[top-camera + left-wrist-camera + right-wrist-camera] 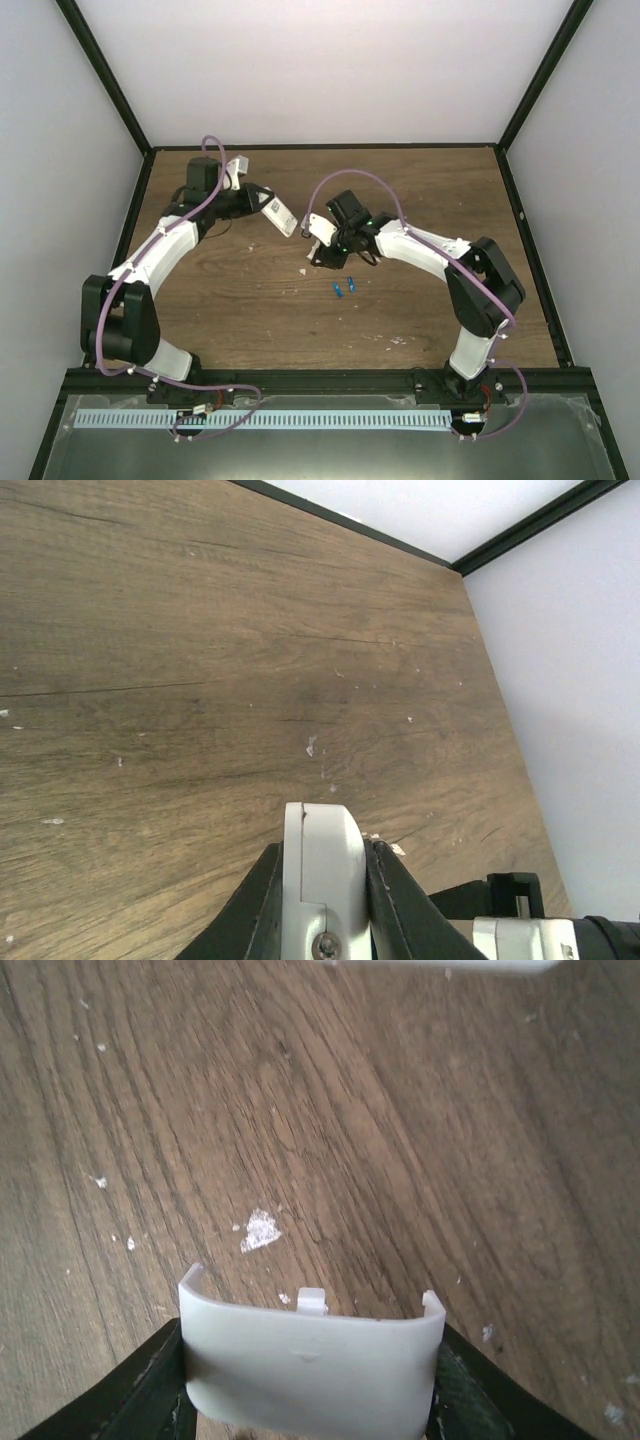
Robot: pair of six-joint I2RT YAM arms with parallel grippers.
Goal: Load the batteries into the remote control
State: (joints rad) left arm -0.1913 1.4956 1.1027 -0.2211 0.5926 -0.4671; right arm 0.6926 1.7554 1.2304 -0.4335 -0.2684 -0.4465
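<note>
I need to carry the small white cover piece down with my right gripper next, away from the remote control, onto the wood just beyond the blue batteries.
My left gripper (262, 203) is shut on the white remote control (280, 213) and holds it above the table at the back left; in the left wrist view its end (320, 865) sits edge-on between the black fingers (405, 910). My right gripper (318, 240) is shut on the small white cover piece (319, 228), a curved piece with a centre tab, seen in the right wrist view (310, 1375). Two blue batteries (345, 288) lie on the wooden table (250, 300) just in front of the right gripper. The remote's face is hidden from me.
Black frame rails (320, 148) edge the table at the back and sides. White flecks (260, 1230) dot the wood. The remote's edge shows at the top of the right wrist view (440, 965). A metal tray with a white strip (260, 420) lies in front of the arm bases.
</note>
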